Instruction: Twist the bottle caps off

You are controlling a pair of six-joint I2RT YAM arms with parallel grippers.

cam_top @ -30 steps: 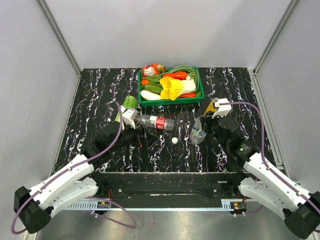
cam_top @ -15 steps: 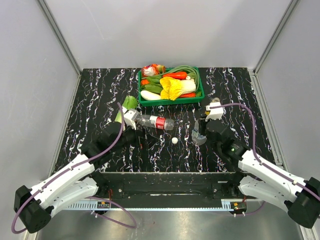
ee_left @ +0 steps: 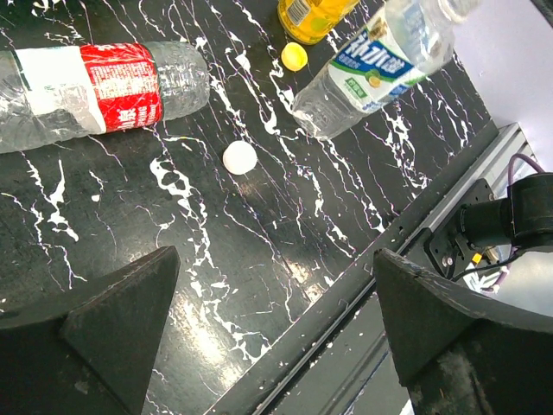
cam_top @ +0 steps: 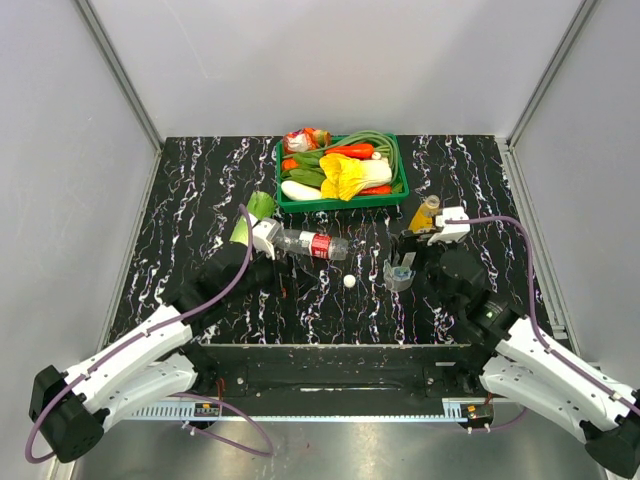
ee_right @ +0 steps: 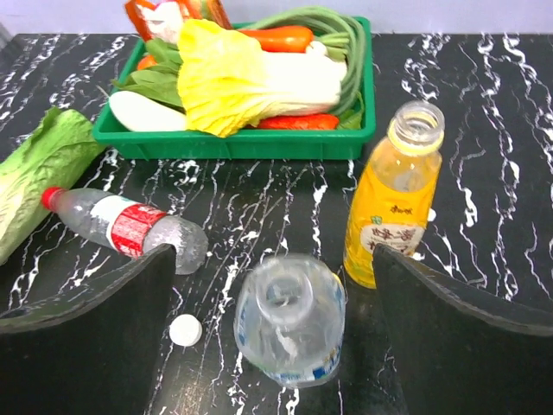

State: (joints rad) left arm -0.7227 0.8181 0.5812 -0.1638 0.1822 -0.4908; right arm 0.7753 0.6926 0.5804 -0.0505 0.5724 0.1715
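Note:
Next, my right gripper swings to the left in the top view, turns and lowers onto the still-capped bottle's red label [cam_top: 320, 246] [ee_right: 138, 230], which lies that way.
The red cap [ee_right: 52, 195] is still on a red-labelled bottle [cam_top: 312, 244] that lies on its side. A white cap [cam_top: 349, 281] lies loose on the black table, and a yellow cap [ee_left: 295, 56] lies beside the orange juice bottle [cam_top: 424, 212], whose mouth is bare. A clear bottle [ee_right: 289, 333] stands upright with its mouth bare, between the spread fingers of my right gripper [ee_right: 272, 290], which do not touch it. My left gripper [ee_left: 276, 328] is open and empty, low over the table, short of the white cap [ee_left: 239, 157].
A green tray [cam_top: 342, 203] full of vegetables stands at the back. A lettuce leaf [cam_top: 256, 209] lies left of it, by the lying bottle's neck. The table's front metal edge [ee_left: 415, 233] runs close below my left gripper.
My right gripper has opened and let go of the clear bottle, which went from tilted to standing. The right wrist rose a little. The left arm barely moved.

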